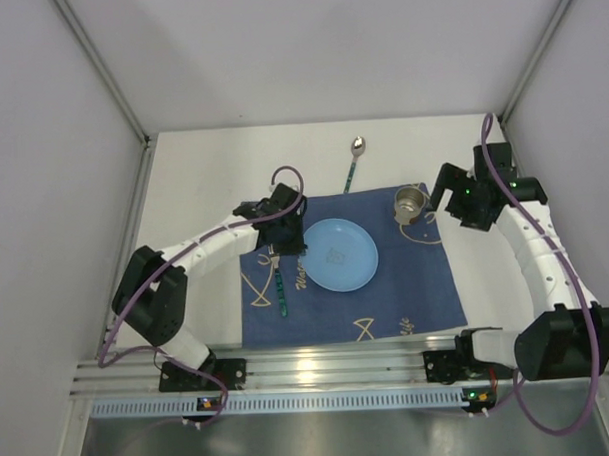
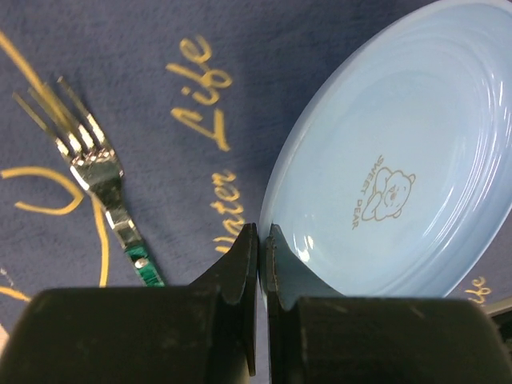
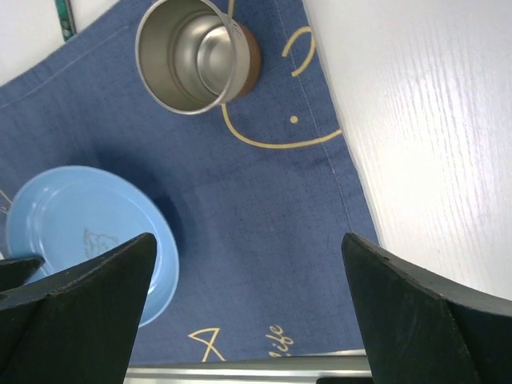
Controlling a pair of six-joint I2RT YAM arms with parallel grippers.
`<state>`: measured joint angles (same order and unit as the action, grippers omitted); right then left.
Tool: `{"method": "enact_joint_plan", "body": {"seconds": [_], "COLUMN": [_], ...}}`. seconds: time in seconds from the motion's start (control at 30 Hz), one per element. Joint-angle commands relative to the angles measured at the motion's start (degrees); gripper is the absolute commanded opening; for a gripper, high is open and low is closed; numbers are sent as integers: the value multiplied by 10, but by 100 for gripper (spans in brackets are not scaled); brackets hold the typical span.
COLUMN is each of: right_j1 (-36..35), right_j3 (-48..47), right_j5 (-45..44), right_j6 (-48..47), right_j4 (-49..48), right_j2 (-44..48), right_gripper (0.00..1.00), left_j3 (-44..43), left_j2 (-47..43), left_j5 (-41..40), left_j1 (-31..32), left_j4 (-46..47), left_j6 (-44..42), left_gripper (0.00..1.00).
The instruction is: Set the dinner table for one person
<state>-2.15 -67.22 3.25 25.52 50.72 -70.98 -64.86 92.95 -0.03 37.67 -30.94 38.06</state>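
Note:
My right gripper moves away from my base past the steel cup [image 1: 411, 204] next, then lowers to the spoon's green handle.
On the white dinner table [image 1: 203, 191] lies a dark blue fish-patterned cloth [image 1: 407, 284]. A light blue plate [image 1: 335, 255] [image 2: 400, 184] [image 3: 80, 224] is held just above its middle. My left gripper [image 1: 290, 238] [image 2: 262, 230] is shut at the plate's left edge, with the rim running into the thin gap between its fingers. A green-handled fork [image 1: 279, 284] [image 2: 96, 168] lies on the cloth just left of it. A steel cup [image 1: 411, 204] [image 3: 192, 52] stands on the cloth's far right corner. My right gripper [image 1: 446, 198] [image 3: 248, 240] hangs open and empty above the cloth, near the cup.
A green-handled spoon [image 1: 354, 161] lies on the bare table beyond the cloth's far edge. A ribbed aluminium rail [image 1: 319, 366] runs along the near edge by the arm bases. White walls close in the left, right and back.

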Motion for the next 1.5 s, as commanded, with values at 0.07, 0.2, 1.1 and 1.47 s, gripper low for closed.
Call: {"method": "enact_joint_plan", "body": {"seconds": [0.07, 0.2, 1.1, 1.47], "right_j1": [-15, -49, -215, -225], "right_j3": [-78, -193, -770, -793], "right_j5": [44, 47, -129, -165], "right_j6": [-1, 6, 84, 90], "right_j4": [-23, -33, -48, -7], "right_j2": [-54, -133, -773, -825], "right_gripper": [100, 100, 79, 39], "left_j3": [48, 66, 75, 93], "left_j2": [-19, -19, -153, -171], "left_j5": [-20, -33, -62, 13], "left_j1": [3, 4, -46, -150], "left_j4": [4, -5, -98, -95], "left_j6": [13, 17, -52, -97], "left_gripper": [10, 67, 98, 98]}}
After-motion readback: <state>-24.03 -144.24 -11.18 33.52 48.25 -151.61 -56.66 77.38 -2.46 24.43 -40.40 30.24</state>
